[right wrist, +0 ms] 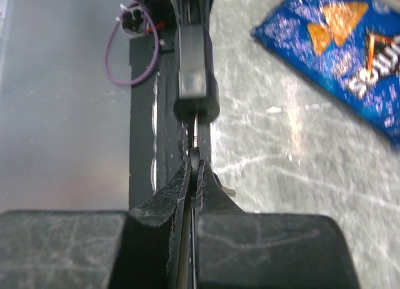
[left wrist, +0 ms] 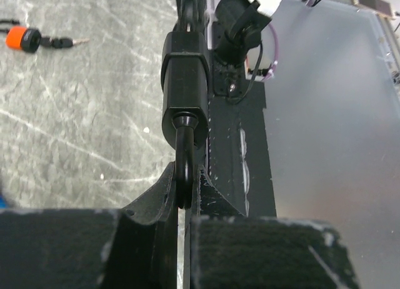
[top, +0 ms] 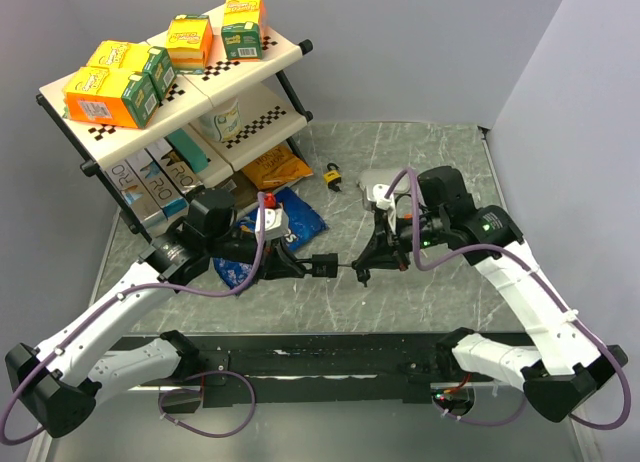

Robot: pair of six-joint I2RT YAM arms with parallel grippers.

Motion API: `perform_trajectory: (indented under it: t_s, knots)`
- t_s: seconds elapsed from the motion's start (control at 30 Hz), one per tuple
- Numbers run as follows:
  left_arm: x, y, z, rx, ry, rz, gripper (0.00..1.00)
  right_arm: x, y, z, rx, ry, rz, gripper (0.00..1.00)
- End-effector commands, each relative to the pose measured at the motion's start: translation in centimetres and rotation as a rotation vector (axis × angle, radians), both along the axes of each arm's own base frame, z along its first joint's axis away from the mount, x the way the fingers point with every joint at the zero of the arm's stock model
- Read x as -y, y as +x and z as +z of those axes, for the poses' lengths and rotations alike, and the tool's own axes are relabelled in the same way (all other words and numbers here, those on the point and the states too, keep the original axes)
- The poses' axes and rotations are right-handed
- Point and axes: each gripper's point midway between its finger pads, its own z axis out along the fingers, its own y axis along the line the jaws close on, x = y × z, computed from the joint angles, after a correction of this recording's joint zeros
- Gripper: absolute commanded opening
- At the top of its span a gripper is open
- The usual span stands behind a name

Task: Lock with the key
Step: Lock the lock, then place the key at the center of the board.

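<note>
I need to pull my right gripper to the right in the top view and then move it down to release the key on the tabletop, because the key's blade is in the padlock.
High over the middle of the table hangs a black padlock (top: 325, 265), lying level between both arms. My left gripper (top: 306, 266) is shut on its shackle (left wrist: 183, 170), which sits pinched between the fingertips, with the lock body (left wrist: 184, 89) pointing away. My right gripper (top: 366, 272) faces it from the right and is shut on the key (right wrist: 196, 161). The key's dark head is clamped between the jaws, and its thin metal blade (right wrist: 196, 127) runs into the bottom end of the padlock (right wrist: 192, 70).
A yellow-orange padlock (top: 332, 175) with its own keys lies further back. A blue chip bag (top: 295, 220) and an orange snack bag (top: 275, 167) lie left of centre, below a two-tier shelf (top: 250, 57) of boxes. A black strip (top: 330, 357) runs along the near edge.
</note>
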Motion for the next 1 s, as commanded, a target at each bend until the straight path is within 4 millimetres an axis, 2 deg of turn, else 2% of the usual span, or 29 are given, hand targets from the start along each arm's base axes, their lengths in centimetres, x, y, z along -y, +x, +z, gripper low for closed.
perform_trajectory:
  t_s: [0.0, 0.2, 0.3, 0.4, 0.53, 0.63, 0.7, 0.73, 0.8, 0.83, 0.87, 0.9, 0.93, 0.97]
  knots:
    - [-0.4, -0.5, 1.8, 0.103, -0.045, -0.041, 0.01, 2.2, 0.6, 0.4, 0.036, -0.047, -0.056, 0.0]
    - [-0.7, -0.5, 1.5, 0.111, -0.037, -0.038, 0.01, 3.6, 1.7, 0.9, 0.04, -0.059, -0.101, 0.0]
    - [-0.7, -0.4, 1.3, 0.104, -0.035, -0.03, 0.01, 4.6, 3.1, 1.2, 0.047, -0.056, -0.157, 0.0]
    - [-0.7, -0.2, 1.2, 0.096, -0.038, -0.011, 0.01, 6.4, 5.8, 0.8, 0.025, -0.057, -0.263, 0.0]
    - [-0.6, 0.5, 1.2, 0.089, -0.042, 0.036, 0.01, 9.9, 11.6, 0.1, 0.034, -0.085, -0.455, 0.0]
    - [-0.2, 1.4, 1.7, 0.079, -0.066, 0.076, 0.01, 13.9, 17.6, -0.7, 0.049, -0.132, -0.659, 0.0]
    - [0.0, 1.8, 2.2, 0.068, -0.082, 0.096, 0.01, 16.5, 20.4, -0.8, 0.068, -0.161, -0.772, 0.0]
    - [0.1, 2.0, 2.1, 0.061, -0.081, 0.105, 0.01, 17.9, 22.1, -2.4, 0.028, -0.204, -0.833, 0.0]
    - [0.3, 2.2, 2.2, 0.059, -0.093, 0.113, 0.01, 20.5, 24.6, -2.7, 0.036, -0.232, -0.919, 0.0]
    - [0.3, 2.4, 2.2, 0.065, -0.096, 0.121, 0.01, 21.9, 26.0, -4.5, 0.002, -0.277, -0.958, 0.0]
    - [0.3, 2.4, 2.2, 0.063, -0.095, 0.119, 0.01, 23.4, 27.2, -4.5, 0.014, -0.289, -1.001, 0.0]
    - [0.3, 2.4, 2.1, 0.059, -0.091, 0.122, 0.01, 24.3, 28.0, -5.0, 0.009, -0.304, -1.023, 0.0]
    - [0.3, 2.4, 2.0, 0.054, -0.088, 0.121, 0.01, 25.5, 28.9, -6.8, -0.026, -0.345, -1.049, 0.0]
    - [0.3, 2.4, 1.9, 0.05, -0.083, 0.124, 0.01, 26.3, 29.9, -6.9, -0.013, -0.355, -1.069, 0.0]
